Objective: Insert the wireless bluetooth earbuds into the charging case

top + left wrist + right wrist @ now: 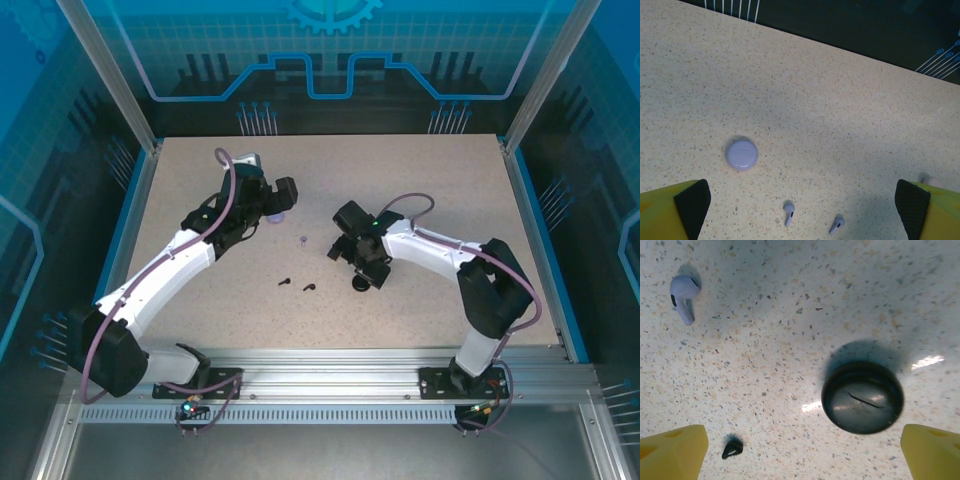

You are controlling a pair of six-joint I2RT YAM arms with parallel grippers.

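Note:
I will next turn my right gripper slightly and lower its open fingers around the sides of the shut black case (359, 284) (862, 396) below, because the case's top line slants between them.
In the left wrist view a round lilac charging case (741, 154) lies shut on the speckled table. Two lilac earbuds (789, 212) (836, 225) lie apart from it, low between my left gripper's (802, 220) wide-open fingers (692, 205). Something pale pink (927, 179) peeks past the right finger. My right gripper (802, 460) is open above a shut black case (862, 396), with a black earbud (732, 447) near its left finger (672, 452) and one lilac earbud (684, 295) further off. From above, two black earbuds (284, 282) (309, 288) lie left of the black case (359, 284).
The table's far edge and a dark wall panel printed with white lines (735, 7) run behind the lilac case. Aluminium frame posts (110, 75) stand at the table's back corners. Bare tabletop (430, 180) spreads to the back right.

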